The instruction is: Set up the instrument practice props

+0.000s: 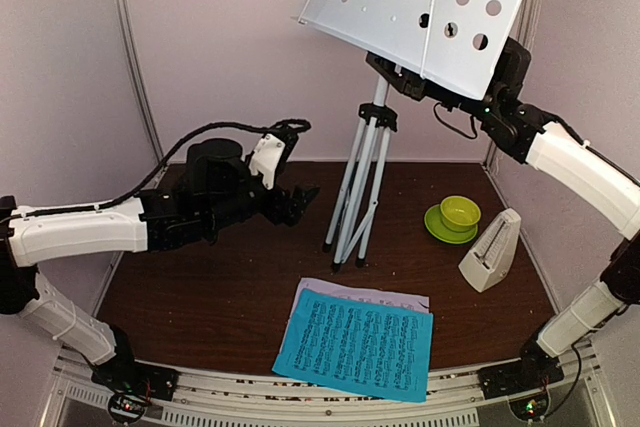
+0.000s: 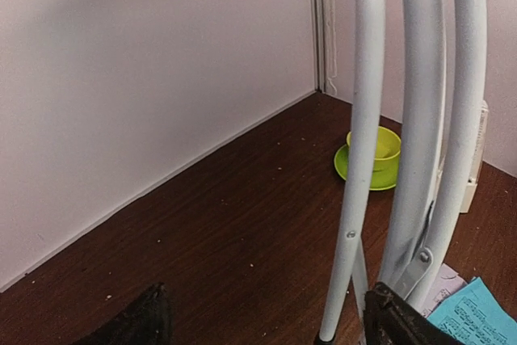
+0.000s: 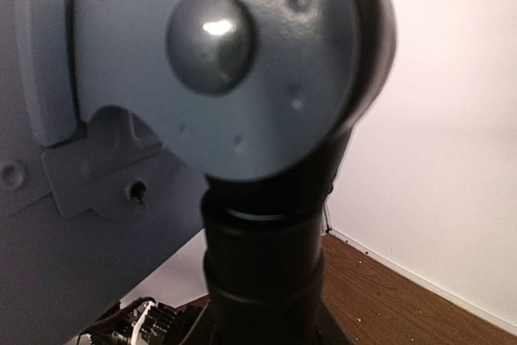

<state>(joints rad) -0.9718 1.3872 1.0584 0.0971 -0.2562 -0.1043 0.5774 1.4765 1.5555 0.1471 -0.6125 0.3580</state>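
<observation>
The tripod's feet [image 1: 338,264] lie below the gripper on the left in the top view. My right gripper moves down to that side next and releases the neck.
The music stand stands at the back middle, its pale perforated desk [image 1: 420,7] tilted over grey tripod legs [image 1: 360,187]. My left gripper [image 1: 300,197] is open low beside the legs. In the left wrist view one leg [image 2: 355,159] rises between the fingers [image 2: 145,321], close to the right one, without being squeezed. My right gripper [image 1: 405,77] is shut on the stand's black neck [image 3: 262,264] just under the desk bracket [image 3: 226,70]; its fingertips are hidden. A cyan sheet [image 1: 355,342] lies on a lilac sheet [image 1: 370,292] at the front. The cream metronome [image 1: 490,252] stands at the right.
A lime-green cup on its saucer [image 1: 455,215] sits right of the tripod, also behind the legs as the cup [image 2: 384,151] in the left wrist view. White walls close the back and sides. Bare brown table [image 1: 200,287] lies at the left front.
</observation>
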